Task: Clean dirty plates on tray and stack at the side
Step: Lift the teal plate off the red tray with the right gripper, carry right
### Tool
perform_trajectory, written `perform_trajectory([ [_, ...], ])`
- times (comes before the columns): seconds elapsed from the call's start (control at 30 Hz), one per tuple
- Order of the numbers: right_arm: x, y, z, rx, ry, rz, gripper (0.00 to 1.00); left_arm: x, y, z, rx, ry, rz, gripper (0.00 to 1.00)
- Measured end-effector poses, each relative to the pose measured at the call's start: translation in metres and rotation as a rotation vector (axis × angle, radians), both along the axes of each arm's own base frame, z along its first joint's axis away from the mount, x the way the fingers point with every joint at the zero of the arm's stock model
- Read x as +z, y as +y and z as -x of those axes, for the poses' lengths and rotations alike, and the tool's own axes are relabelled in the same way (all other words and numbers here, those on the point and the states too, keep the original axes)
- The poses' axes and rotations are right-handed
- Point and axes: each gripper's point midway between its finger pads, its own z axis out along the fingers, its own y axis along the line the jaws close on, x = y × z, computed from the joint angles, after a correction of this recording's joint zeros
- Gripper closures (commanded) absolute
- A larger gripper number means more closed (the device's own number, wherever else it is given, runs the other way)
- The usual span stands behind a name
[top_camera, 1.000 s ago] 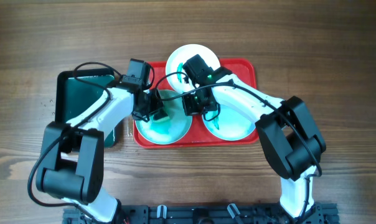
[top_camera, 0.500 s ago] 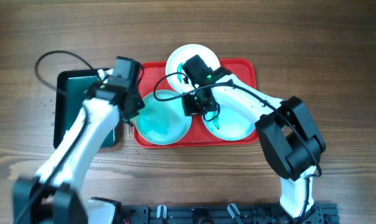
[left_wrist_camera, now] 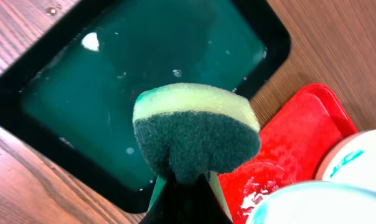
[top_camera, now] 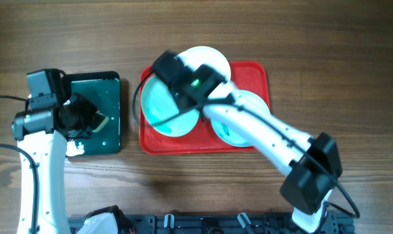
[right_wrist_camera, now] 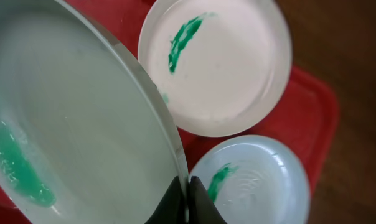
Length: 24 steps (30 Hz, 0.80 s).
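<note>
Empty tabletop lies to the right of the red tray in the overhead view, so my right gripper should next carry the plate past the tray, down, and let it go.
The red tray (top_camera: 261,75) holds three plates. My right gripper (top_camera: 189,104) is shut on the right rim of the left aqua plate (top_camera: 164,107), which looks tilted up; the grip also shows in the right wrist view (right_wrist_camera: 185,186), where this plate (right_wrist_camera: 82,124) bears a green smear. The white plate (top_camera: 206,60) and the second aqua plate (top_camera: 245,133) lie flat, each with a green smear (right_wrist_camera: 216,68) (right_wrist_camera: 256,180). My left gripper (top_camera: 92,120) is shut on a yellow-green sponge (left_wrist_camera: 197,134), held over the dark tray (left_wrist_camera: 144,68).
The dark green-black tray (top_camera: 108,88) with wet film sits left of the red tray (left_wrist_camera: 287,143). Bare wooden table (top_camera: 313,39) lies all around. My right arm crosses over the second aqua plate.
My left arm swung left from the aqua plate to above the dark tray, sponge still held. My right gripper rose, still shut on the left aqua plate's rim.
</note>
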Motion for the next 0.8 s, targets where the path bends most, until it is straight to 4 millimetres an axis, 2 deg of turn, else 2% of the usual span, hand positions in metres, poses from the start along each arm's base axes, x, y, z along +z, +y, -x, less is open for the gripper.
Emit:
perform_trajectory([
  [0.1,0.017,0.008,0.008,0.071,-0.152,0.152,0.96,-0.001,0.002,0.002,0.009,0.008,0.002,0.96],
  [0.2,0.046,0.012,0.009,0.135,-0.338,0.339,0.96,-0.001,0.001,0.003,0.006,0.011,0.01,0.96],
  [0.27,0.061,0.017,0.012,0.165,-0.419,0.413,0.96,-0.001,0.0,0.003,0.006,0.011,0.01,0.96],
  [0.37,0.072,0.029,0.021,0.201,-0.487,0.454,0.96,-0.001,0.0,0.003,0.006,0.011,0.01,0.96],
  [0.47,0.073,0.035,0.022,0.213,-0.494,0.444,0.96,-0.001,0.0,0.003,0.006,0.011,0.01,0.96],
  [0.6,0.071,0.025,0.012,0.14,-0.485,0.392,0.96,-0.001,0.0,0.003,0.006,0.011,0.01,0.96],
  [0.67,0.066,0.012,0.001,0.057,-0.463,0.335,0.96,-0.001,0.0,0.003,0.006,0.011,0.01,0.96],
  [0.8,0.027,-0.027,-0.037,-0.133,-0.225,0.085,0.96,-0.002,0.0,0.004,0.006,0.016,0.012,0.96],
])
